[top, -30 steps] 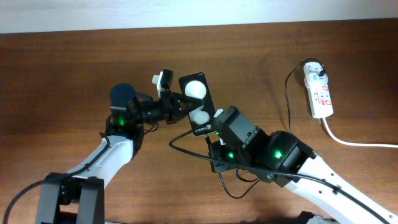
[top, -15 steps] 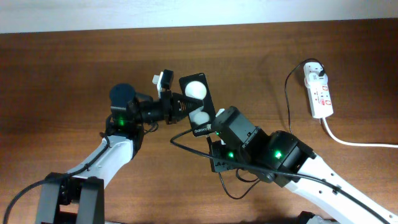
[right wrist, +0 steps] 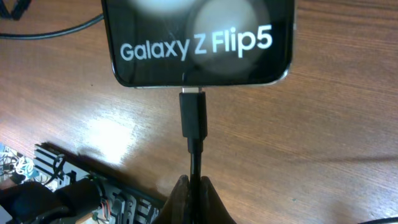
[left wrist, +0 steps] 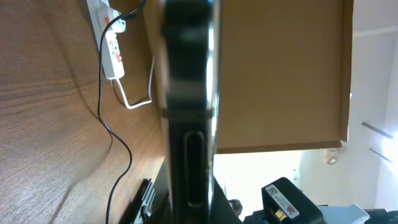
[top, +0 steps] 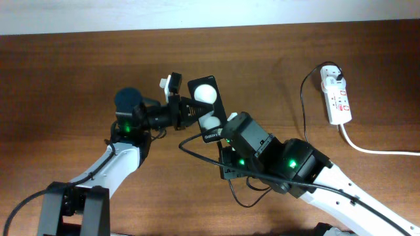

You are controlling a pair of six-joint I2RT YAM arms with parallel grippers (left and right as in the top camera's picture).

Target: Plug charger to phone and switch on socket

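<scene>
My left gripper lowers the phone onto the bare tabletop beneath it next and releases it flat, since the phone hangs tilted above the wood.
The black phone [top: 207, 108] with two white round spots is held tilted above the table by my left gripper [top: 190, 110], which is shut on its edge; the left wrist view shows it edge-on [left wrist: 186, 106]. My right gripper [right wrist: 194, 186] is shut on the charger cable [right wrist: 194, 158] just behind its black connector tip [right wrist: 193, 115]. The tip touches the bottom edge of the phone [right wrist: 199, 37], which reads "Galaxy Z Flip5". The black cable [top: 303, 105] runs to a white plug adapter [top: 331, 75] in the socket [top: 338, 98] at the far right.
The socket's thick white cord [top: 374, 149] trails off to the right edge. Slack black cable [top: 239, 193] loops on the wooden table under my right arm. A pale wall borders the table's far edge.
The phone and my left gripper have shifted very slightly left. The right gripper with the cable has crept up toward the phone's bottom edge.
</scene>
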